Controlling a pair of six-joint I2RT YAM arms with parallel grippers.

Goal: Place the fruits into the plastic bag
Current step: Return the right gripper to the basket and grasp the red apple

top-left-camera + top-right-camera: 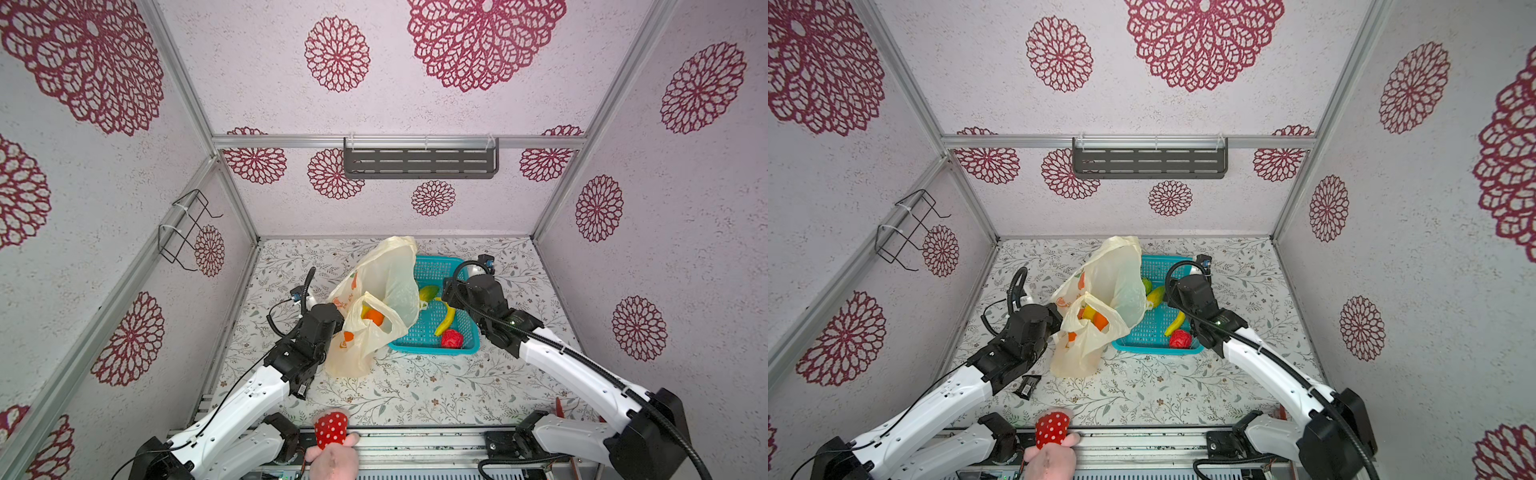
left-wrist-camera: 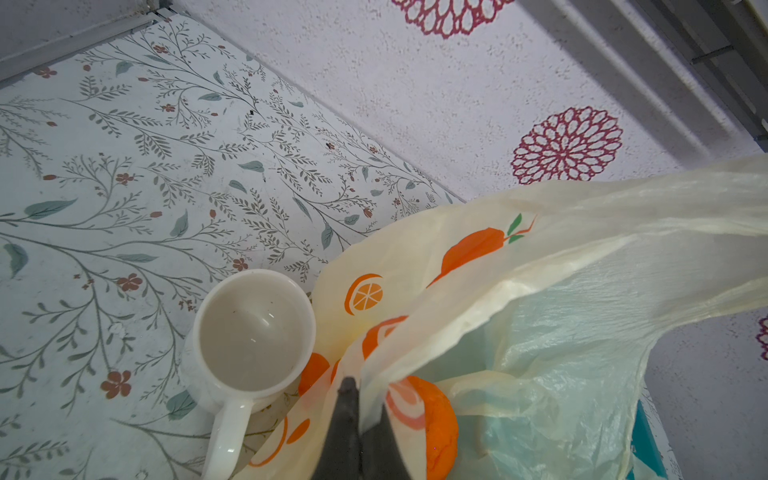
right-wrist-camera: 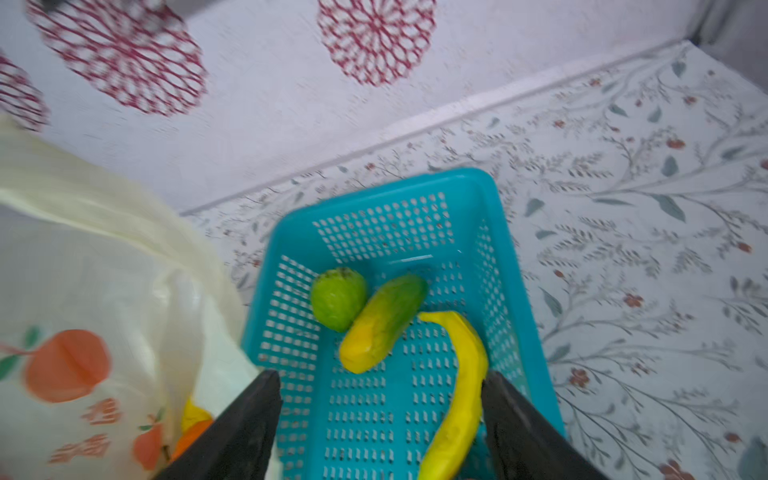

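My right gripper will next move back, tip its fingers down and lower them around the red bumpy fruit (image 1: 452, 339), because it lies uncovered below and back toward my base.
The pale-yellow plastic bag (image 1: 386, 278) (image 1: 1113, 274) stands left of the teal basket (image 1: 432, 347). My left gripper (image 2: 365, 399) is shut on the bag's rim, holding its mouth open. Inside lie an orange (image 1: 374, 316) (image 2: 436, 432) and a yellow round fruit (image 1: 1088, 311). My right gripper (image 3: 380, 386) hangs open over the basket, empty, both fingers well above the banana (image 3: 461, 395) (image 1: 446, 320). A green-yellow long fruit (image 3: 384, 324), a round green one (image 3: 338, 303) and a red bumpy one (image 1: 452, 338) (image 1: 1180, 339) also lie in the basket.
A white mug (image 2: 253, 332) stands right against the bag, beside my left gripper. A red white-dotted plush toy (image 1: 331, 428) sits at the front edge. A small black object (image 1: 1027, 386) lies by the left arm. Walls close three sides.
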